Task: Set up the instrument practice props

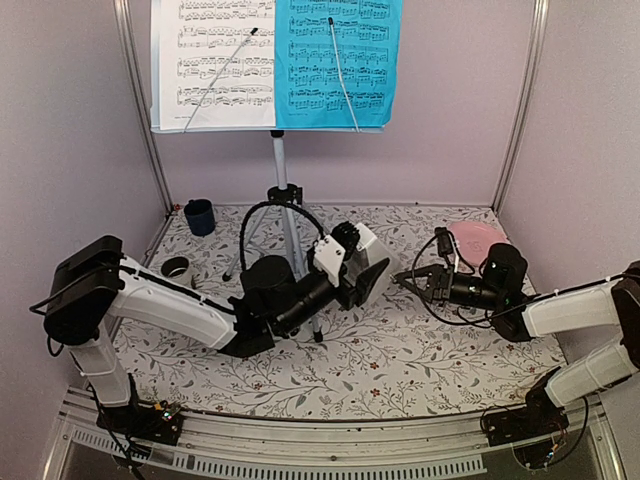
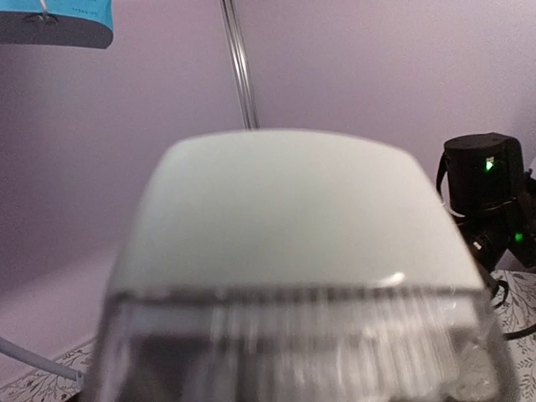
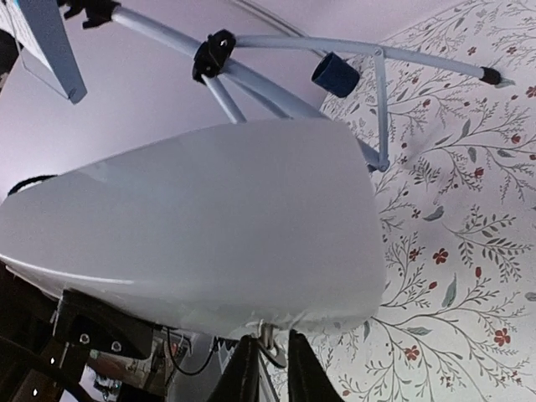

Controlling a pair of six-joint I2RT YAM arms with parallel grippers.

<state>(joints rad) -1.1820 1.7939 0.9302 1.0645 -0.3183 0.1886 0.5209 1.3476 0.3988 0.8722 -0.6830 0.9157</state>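
The metronome [image 1: 372,268] is hanging tilted, so my left gripper next needs to go lower and tilt down, stand it on the open mat beside the stand's near foot and release it.
The white pyramid metronome [image 1: 372,268] hangs tilted above the mat, with my left gripper [image 1: 352,272] shut on it. It fills the left wrist view [image 2: 293,218] and hides that gripper's fingers. My right gripper [image 1: 405,278] is at the metronome's right side. In the right wrist view its fingertips [image 3: 272,360] stand slightly apart on either side of a small metal key [image 3: 270,345] under the metronome [image 3: 209,226]. The silver music stand [image 1: 283,180] rises at the back. A white music sheet [image 1: 215,60] and a blue music sheet [image 1: 335,60] lie side by side on its tray.
A blue cup [image 1: 199,216] stands at the back left and a white cup with a dark inside [image 1: 176,267] nearer on the left. The pink plate [image 1: 478,240] lies behind my right arm. The stand's tripod legs [image 3: 276,42] spread behind the metronome. Purple walls close the sides and back.
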